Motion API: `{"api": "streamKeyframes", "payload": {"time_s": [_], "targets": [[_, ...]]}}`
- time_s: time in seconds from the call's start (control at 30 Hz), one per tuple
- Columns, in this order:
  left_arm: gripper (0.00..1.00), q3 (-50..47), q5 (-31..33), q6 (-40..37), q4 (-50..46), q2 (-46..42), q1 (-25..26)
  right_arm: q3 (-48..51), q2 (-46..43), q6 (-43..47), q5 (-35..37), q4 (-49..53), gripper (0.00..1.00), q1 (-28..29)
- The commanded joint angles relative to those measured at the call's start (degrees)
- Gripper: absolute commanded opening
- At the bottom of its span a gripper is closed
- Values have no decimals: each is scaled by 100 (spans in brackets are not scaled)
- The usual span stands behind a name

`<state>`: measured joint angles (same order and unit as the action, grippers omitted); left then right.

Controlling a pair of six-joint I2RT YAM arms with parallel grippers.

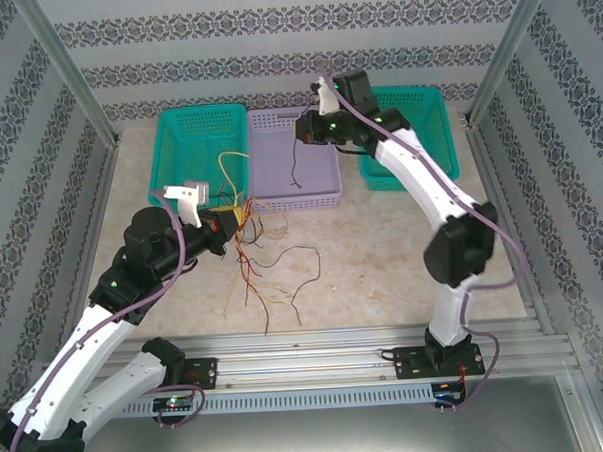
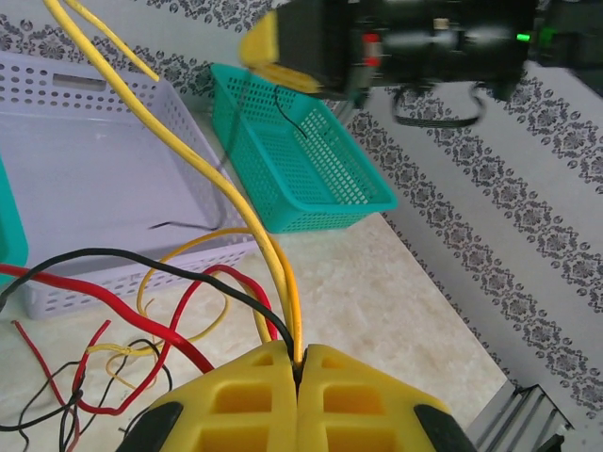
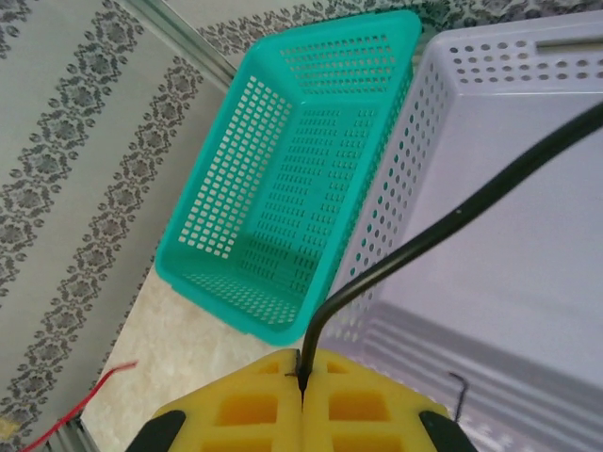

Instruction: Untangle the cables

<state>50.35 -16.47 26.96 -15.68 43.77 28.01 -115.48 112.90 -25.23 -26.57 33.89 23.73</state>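
Note:
The right gripper moves down toward the bottom of the purple basket next and lets go of the single black cable (image 1: 295, 166) there. The cable's loose end already hangs inside.
The cables (image 1: 255, 250) lie in a red, yellow, orange and black tangle on the table ahead of my left gripper (image 1: 231, 221). In the left wrist view that gripper (image 2: 300, 363) is shut on yellow strands (image 2: 188, 155) and a black one (image 2: 170, 268), with red loops (image 2: 113, 306) beside them. My right gripper (image 1: 302, 131) hangs over the purple basket (image 1: 320, 193), shut on a single black cable (image 1: 295, 166) that dangles into it. The right wrist view shows that black cable (image 3: 452, 221) pinched between the shut yellow fingers (image 3: 302, 372).
A teal basket (image 1: 178, 141) stands at the back left and another teal basket (image 1: 432, 120) at the back right, either side of the purple one. A thin black strand (image 3: 459, 386) lies inside the purple basket. Metal frame posts and patterned walls enclose the table.

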Motion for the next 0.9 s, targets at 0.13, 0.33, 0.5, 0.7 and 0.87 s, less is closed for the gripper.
{"api": "streamKeyframes", "payload": {"time_s": [0.13,0.33,0.5,0.7,0.87], "targets": [[0,-78,-206,81,650,-61,-32,-1797,1638,339,229,1363,0,190],[0,-61,-257,152,824,51,-24,-2567,2409,187,20,1746,0,175],[0,-85,-190,153,913,92,-20,-2743,2552,305,23,1901,0,318],[0,-113,-198,248,1106,112,-23,-3690,3330,176,-152,2416,0,407],[0,-161,-199,284,1193,141,-23,-4013,3704,-121,-322,2257,0,502]]}}
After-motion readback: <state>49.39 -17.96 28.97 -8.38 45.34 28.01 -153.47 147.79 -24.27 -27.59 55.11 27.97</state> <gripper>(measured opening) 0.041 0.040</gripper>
